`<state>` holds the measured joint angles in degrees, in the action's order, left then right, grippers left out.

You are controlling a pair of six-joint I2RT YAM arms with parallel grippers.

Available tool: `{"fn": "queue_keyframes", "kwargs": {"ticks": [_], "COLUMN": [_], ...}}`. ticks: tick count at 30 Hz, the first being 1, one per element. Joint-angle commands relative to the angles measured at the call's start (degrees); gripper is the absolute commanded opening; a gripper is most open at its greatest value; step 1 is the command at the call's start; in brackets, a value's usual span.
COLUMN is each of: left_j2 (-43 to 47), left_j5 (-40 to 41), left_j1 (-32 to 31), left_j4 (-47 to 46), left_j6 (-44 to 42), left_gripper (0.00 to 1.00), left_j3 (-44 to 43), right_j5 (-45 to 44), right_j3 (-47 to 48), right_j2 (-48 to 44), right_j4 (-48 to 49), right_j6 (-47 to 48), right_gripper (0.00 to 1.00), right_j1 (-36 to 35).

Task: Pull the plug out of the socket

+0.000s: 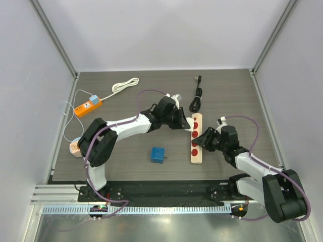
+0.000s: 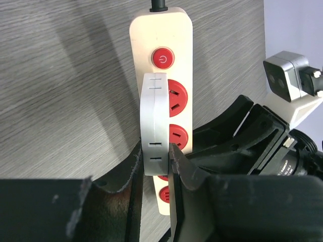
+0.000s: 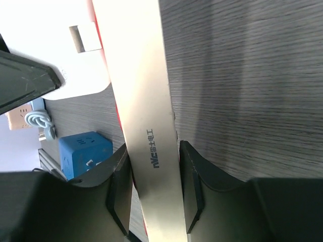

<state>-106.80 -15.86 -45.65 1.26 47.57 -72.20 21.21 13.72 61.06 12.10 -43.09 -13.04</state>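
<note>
My left gripper will pull the plug away from the power strip, then go back and down to the table beside the blue cube adapter, where there is room.
A cream power strip [image 1: 197,140] with red sockets lies at mid-table, its black cord [image 1: 196,97] running to the back. My left gripper [image 1: 185,122] is over its far half, shut on a white plug [image 2: 155,111]. The plug stands against the strip's [image 2: 162,30] left side, over the red sockets. I cannot tell whether its pins are still seated. My right gripper [image 1: 205,140] is shut on the strip's [image 3: 144,91] socket face and underside, a finger on each. The white plug [image 3: 75,60] also shows at the upper left of the right wrist view.
A blue cube adapter [image 1: 158,155] sits left of the strip and also shows in the right wrist view [image 3: 86,151]. An orange power strip [image 1: 88,106] with a coiled white cable [image 1: 125,85] lies at the back left. A small pale socket block [image 1: 74,147] sits at the left edge.
</note>
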Motion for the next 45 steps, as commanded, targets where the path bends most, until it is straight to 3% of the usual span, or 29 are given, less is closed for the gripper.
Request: {"fn": "queue_keyframes", "kwargs": {"ticks": [1, 12, 20, 23, 28, 37, 41, 43, 45], "left_j2": [8.98, 11.97, 8.99, 8.63, 8.28, 5.82, 6.87, 7.22, 8.27], "left_j5": [-4.01, 2.4, 24.19, 27.46, 19.56, 19.37, 19.72, 19.9, 20.68], "left_j1": [0.12, 0.21, 0.56, 0.56, 0.74, 1.09, 1.18, 1.26, 1.35], "left_j4": [3.66, 17.25, 41.43, 41.64, 35.57, 34.6, 32.76, 32.76, 32.76], "left_j6": [-1.69, -8.79, -19.97, -21.03, -19.98, -18.31, -18.04, -17.78, -17.6], "left_gripper": [0.0, 0.0, 0.0, 0.0, 0.0, 0.01, 0.3, 0.34, 0.46], "left_j3": [0.22, -2.14, -9.89, -7.62, -1.45, 0.75, 3.12, 4.44, 5.32], "right_j5": [-17.35, -14.45, -3.65, -0.12, 1.81, 6.29, 7.09, 7.18, 7.7], "right_j3": [-1.23, -1.23, -2.73, -3.08, -2.12, 7.72, 11.85, 11.86, 12.12], "right_j2": [1.87, 3.28, 0.55, 1.51, 3.89, 14.16, 17.42, 17.96, 17.61], "right_j4": [-5.68, -3.32, 1.69, 3.98, 5.21, -0.58, -6.46, -7.44, -9.02], "right_j6": [-4.46, -3.58, 1.52, 1.52, 2.05, 6.61, 9.69, 10.04, 10.74], "right_gripper": [0.01, 0.01, 0.01, 0.01, 0.01, 0.05, 0.13, 0.19, 0.32], "right_j1": [5.57, 6.45, 6.53, 6.53, 6.53, 8.11, 9.6, 9.79, 9.96]}}
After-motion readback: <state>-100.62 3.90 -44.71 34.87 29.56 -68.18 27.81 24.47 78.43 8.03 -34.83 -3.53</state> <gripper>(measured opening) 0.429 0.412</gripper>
